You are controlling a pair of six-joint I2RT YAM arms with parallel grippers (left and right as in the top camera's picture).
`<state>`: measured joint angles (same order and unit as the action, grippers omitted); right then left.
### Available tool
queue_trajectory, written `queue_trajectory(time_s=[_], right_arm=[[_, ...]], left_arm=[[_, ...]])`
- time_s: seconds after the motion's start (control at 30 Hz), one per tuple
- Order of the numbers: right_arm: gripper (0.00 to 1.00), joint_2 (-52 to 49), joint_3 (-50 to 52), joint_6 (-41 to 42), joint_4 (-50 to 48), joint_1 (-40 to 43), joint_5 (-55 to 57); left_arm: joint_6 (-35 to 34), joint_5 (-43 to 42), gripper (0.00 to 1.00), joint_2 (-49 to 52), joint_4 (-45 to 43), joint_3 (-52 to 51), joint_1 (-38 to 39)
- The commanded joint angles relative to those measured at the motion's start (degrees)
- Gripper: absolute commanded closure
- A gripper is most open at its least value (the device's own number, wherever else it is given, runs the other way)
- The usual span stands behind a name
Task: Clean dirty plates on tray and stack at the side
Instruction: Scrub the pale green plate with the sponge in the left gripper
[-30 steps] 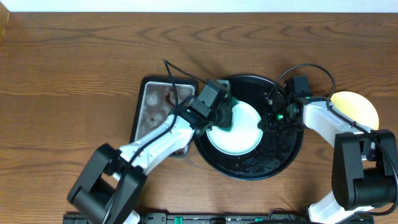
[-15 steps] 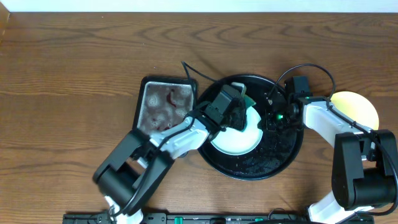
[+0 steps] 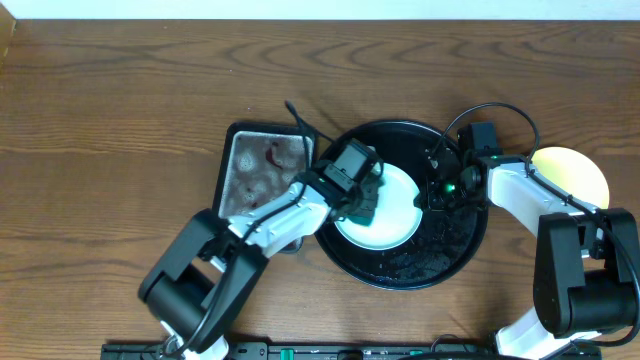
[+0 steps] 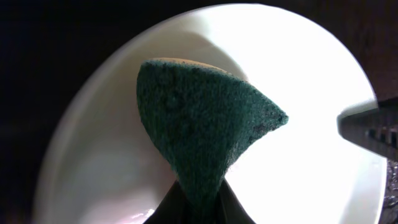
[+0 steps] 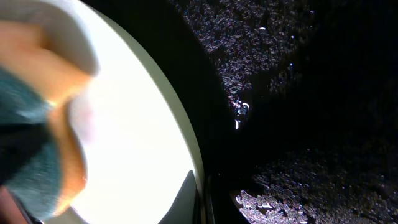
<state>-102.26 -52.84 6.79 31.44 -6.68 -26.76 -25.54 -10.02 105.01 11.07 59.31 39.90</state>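
Observation:
The metal tray is empty, so my left gripper will next lift from the plate, carry the sponge (image 4: 199, 124) across, and lower it onto the tray's stained bottom to release.
A pale mint-green plate (image 3: 392, 222) lies in the black tray (image 3: 455, 245). My left gripper (image 3: 362, 200) is shut on a green sponge (image 4: 199, 124) and presses it on the plate's left half; the plate fills the left wrist view (image 4: 311, 93). My right gripper (image 3: 428, 192) is shut on the plate's right rim, with one finger over the plate and one under it (image 5: 200, 199). The plate (image 5: 137, 124) and the sponge (image 5: 25, 168) show in the right wrist view. A yellow plate (image 3: 578, 170) lies on the bare wood at the right. No second mint plate shows.
A small rectangular metal tray (image 3: 262, 170) with reddish stains lies just left of the black tray. The black tray's floor is wet with droplets and foam (image 5: 298, 93). Cables loop above both wrists. Brown tabletop (image 3: 120, 130) stretches to the left and back.
My left gripper swept the sponge across the plate toward its far side, then came back to the plate's left half. The right gripper and the plate have stayed put.

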Motion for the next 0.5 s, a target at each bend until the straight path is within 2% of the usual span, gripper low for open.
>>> queue_trajectory(time_s=[0.0, 0.2, 0.47], right_arm=[[0.99, -2.05, 1.64, -0.42, 0.85, -0.94, 0.39], [0.99, -2.05, 1.62, -0.42, 0.81, -0.94, 0.39], [0.99, -2.05, 1.62, -0.42, 0.72, -0.94, 0.39]], left_arm=[[1.46, 2.12, 0.92, -5.75, 1.11, -1.09, -2.75], [1.20, 1.70, 0.92, -10.10, 0.20, -1.09, -1.97], [-0.72, 1.70, 0.86, -4.50, -2.62, -1.09, 3.13]])
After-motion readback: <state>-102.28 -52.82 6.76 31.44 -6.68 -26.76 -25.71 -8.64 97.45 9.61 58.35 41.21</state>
